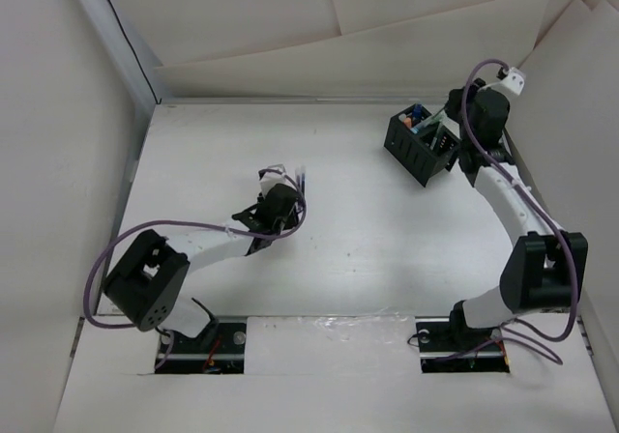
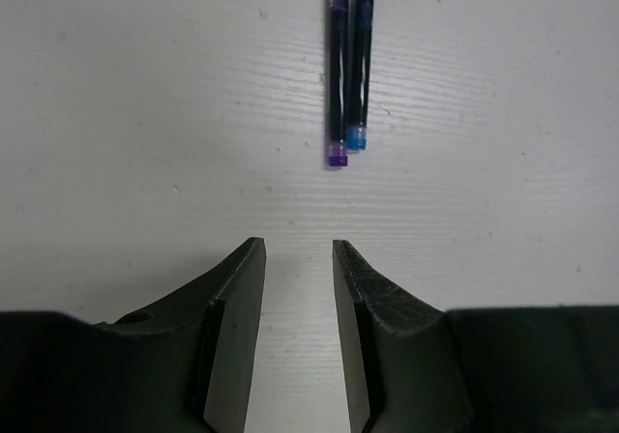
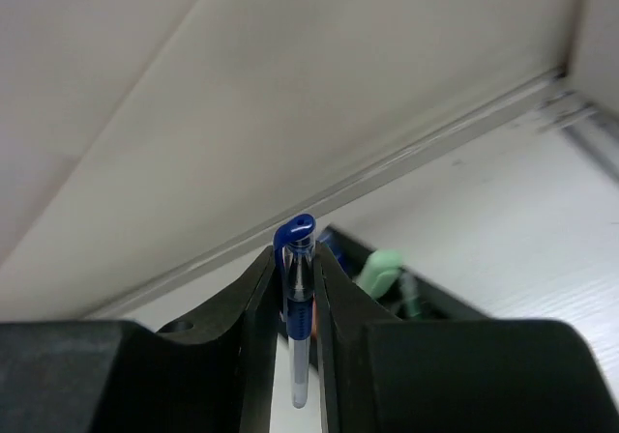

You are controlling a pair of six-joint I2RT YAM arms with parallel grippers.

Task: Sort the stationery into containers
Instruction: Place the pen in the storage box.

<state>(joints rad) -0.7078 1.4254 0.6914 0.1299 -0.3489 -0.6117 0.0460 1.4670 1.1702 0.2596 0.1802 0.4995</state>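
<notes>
I will lower my right gripper next and let go of the pen, since the organizer's section beside the green piece is below and the pen's clear end already points down.
The black organizer [image 1: 422, 147] stands at the back right with blue and orange pieces inside. My right gripper [image 3: 296, 259] is above it, shut on a blue-capped clear pen [image 3: 297, 303] that stands upright between the fingers. Behind the fingers the organizer's rim [image 3: 426, 293] shows with a green piece [image 3: 379, 271] in it. My left gripper [image 2: 297, 249] is open and empty, low over the table. Two pens lie side by side just ahead of it, one purple-tipped [image 2: 337, 75] and one blue-tipped [image 2: 360, 66]. They show in the top view as thin dark lines [image 1: 303, 178].
White walls close in the table on the left, back and right. A metal strip [image 3: 387, 167] runs along the foot of the back wall. The arm bases sit at the near edge.
</notes>
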